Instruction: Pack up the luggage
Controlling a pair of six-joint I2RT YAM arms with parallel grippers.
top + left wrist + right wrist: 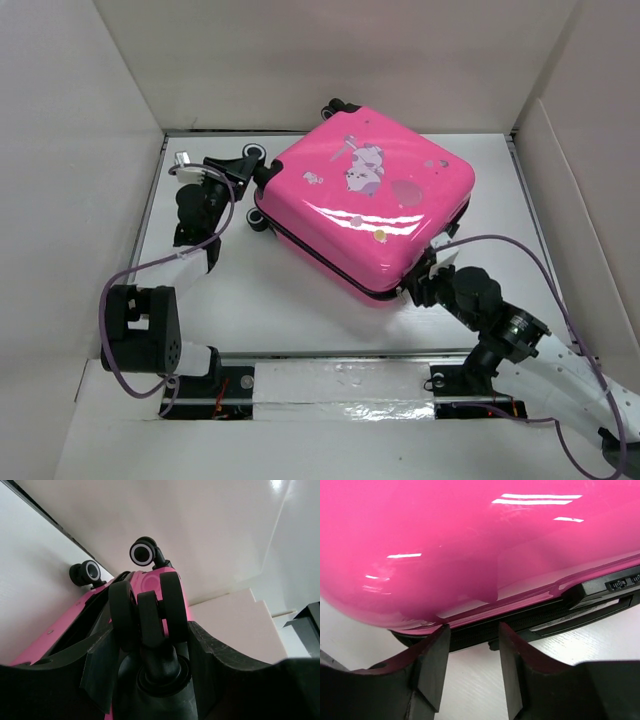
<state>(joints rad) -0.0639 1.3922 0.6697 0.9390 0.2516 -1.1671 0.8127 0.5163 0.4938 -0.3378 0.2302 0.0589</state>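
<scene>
My left gripper lowers its held wheel toward the suitcase's lower wheel and releases it next, because a dark gap separates the pink shells.
The luggage is a glossy pink hard-shell suitcase with a white cartoon print. It lies flat and closed in the middle of the white table. My left gripper is at its far left corner. In the left wrist view this gripper is shut on a black twin wheel, and two more wheels show beyond it. My right gripper is at the near right corner. In the right wrist view it stands open, its tips against the black zipper band under the pink shell.
White walls box the table in: a back wall, a left wall and a right wall. Purple cables loop off both arms. A black fitting sits on the suitcase edge to the right of my right gripper.
</scene>
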